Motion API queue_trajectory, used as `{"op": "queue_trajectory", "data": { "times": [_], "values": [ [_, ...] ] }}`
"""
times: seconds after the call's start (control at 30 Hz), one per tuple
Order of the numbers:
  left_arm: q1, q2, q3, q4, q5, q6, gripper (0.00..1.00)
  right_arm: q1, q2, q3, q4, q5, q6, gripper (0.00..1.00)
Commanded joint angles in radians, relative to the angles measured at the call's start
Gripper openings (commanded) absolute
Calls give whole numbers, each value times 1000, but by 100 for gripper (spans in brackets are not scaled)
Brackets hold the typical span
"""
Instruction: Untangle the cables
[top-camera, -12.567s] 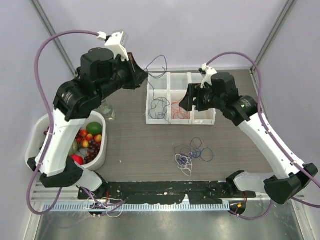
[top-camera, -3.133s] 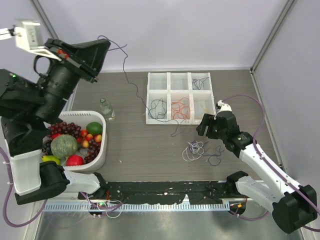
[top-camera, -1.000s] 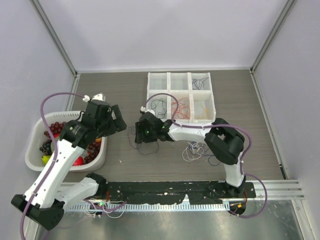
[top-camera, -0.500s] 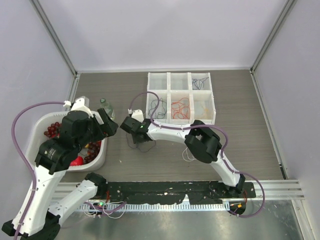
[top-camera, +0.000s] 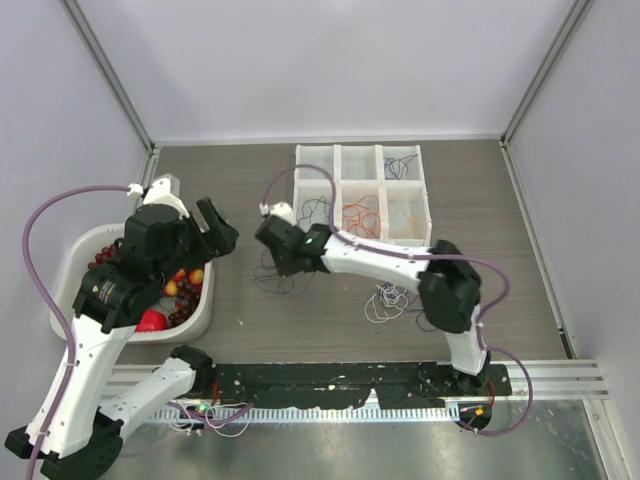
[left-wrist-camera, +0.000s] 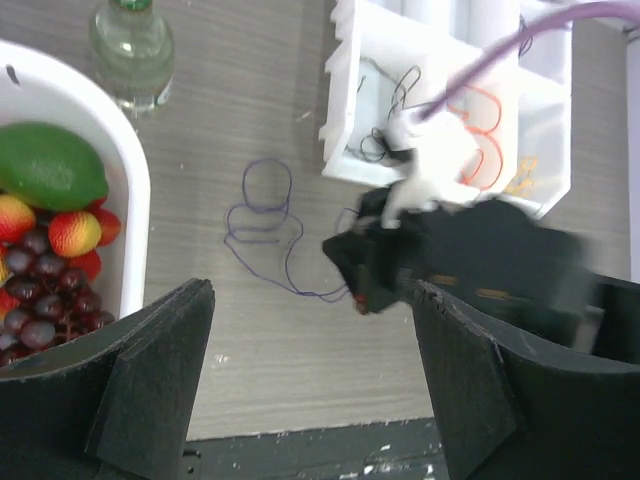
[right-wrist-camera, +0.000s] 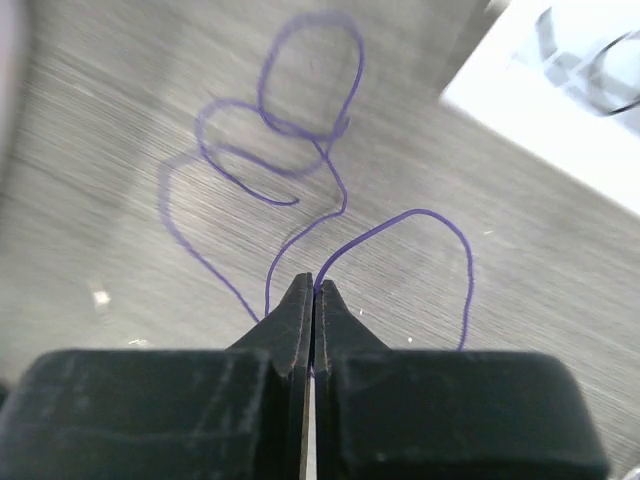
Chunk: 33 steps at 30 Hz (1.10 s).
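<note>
My right gripper is going to lift outward next, to the right in the top view, then lower to release over the organiser's far corner compartment (top-camera: 402, 164), since similar cable lies there.
A thin purple cable (right-wrist-camera: 420, 212) lies in loose loops on the wooden table left of the white organiser (top-camera: 337, 183). My right gripper (right-wrist-camera: 313, 285) is shut on one end of it, pinching the strand between its tips. In the top view that gripper (top-camera: 283, 268) has reached across to the cable (top-camera: 268, 276). My left gripper (left-wrist-camera: 315, 400) hangs open above the same cable (left-wrist-camera: 265, 230), with nothing between its fingers. A small tangle of white and purple-blue cables (top-camera: 392, 298) lies further right. Black and red-orange cables sit in the organiser's compartments.
A white bowl (top-camera: 200, 312) of fruit stands at the left, under my left arm. A clear bottle (left-wrist-camera: 130, 50) stands just behind the bowl's rim (left-wrist-camera: 137, 200). The organiser (left-wrist-camera: 345, 100) is close behind the right gripper (left-wrist-camera: 365, 285).
My right gripper's jaws have closed onto the purple cable. The left arm has come down above the bowl, and its jaws have opened wide.
</note>
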Motion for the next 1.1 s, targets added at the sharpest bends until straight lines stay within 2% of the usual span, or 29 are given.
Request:
{"op": "queue_trajectory", "data": {
  "times": [0.0,0.07,0.2,0.3,0.37,0.53,0.7,0.97,1.07],
  "values": [
    [4,21,48,141,-81,-1,84,-105,-316,-12,86,-67,-34,1],
    [4,25,43,178,-85,-6,83,-161,-408,-32,137,-110,-22,1],
    [2,45,43,223,-101,-8,83,-253,-531,-6,154,-101,-13,1],
    [4,73,52,240,-98,-3,83,-326,-585,63,147,-56,-2,1],
    [4,88,57,246,-87,-1,83,-418,-597,106,146,-41,-2,1],
    [5,119,54,270,-49,-6,83,-535,-568,230,143,33,-57,1],
    [4,146,51,299,30,2,84,-665,-498,281,154,62,-62,1],
    [4,185,49,349,195,63,89,-780,-370,353,211,59,-88,1],
    [4,192,57,336,200,86,89,-813,-314,393,211,62,-99,1]
  ]
}}
